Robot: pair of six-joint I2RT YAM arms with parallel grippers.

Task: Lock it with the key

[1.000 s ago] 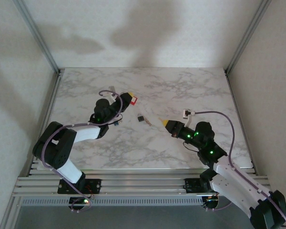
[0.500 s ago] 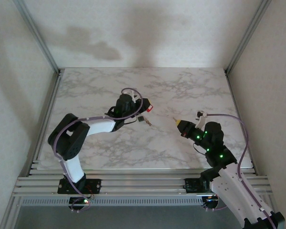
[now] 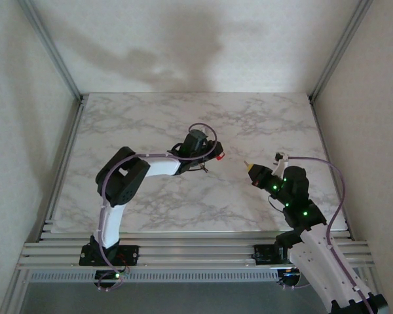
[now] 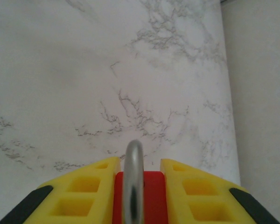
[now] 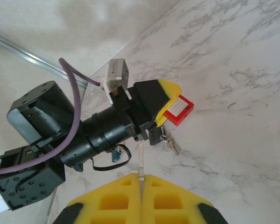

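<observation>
My left gripper comes down next, easing toward the right gripper, and releases the padlock [image 3: 221,156] onto the bare marble, as that clear spot lies below my fingers.
A red padlock [image 3: 221,156] with a silver shackle [image 4: 133,175] sits between the yellow fingers [image 4: 91,191] of my left gripper [image 4: 139,186], which is shut on its body, shackle pointing forward over the marble. In the right wrist view the padlock [image 5: 179,110] shows a white label and sticks out of the left gripper [image 5: 170,100]. My right gripper [image 5: 141,176] is shut on a thin silver key [image 5: 141,158] whose blade points toward the left arm. In the top view the right gripper [image 3: 249,166] stands a short way right of the padlock, apart from it.
A small bunch of spare keys [image 5: 170,143] with a black fob [image 5: 155,136] lies on the marble table [image 3: 150,196] just below the left gripper. The left arm's black wrist and purple cable [image 5: 77,93] reach across the table's middle.
The left arm has swung to the right, carrying the padlock from the left-centre to the middle of the table. The right gripper with the key drew back to the right.
</observation>
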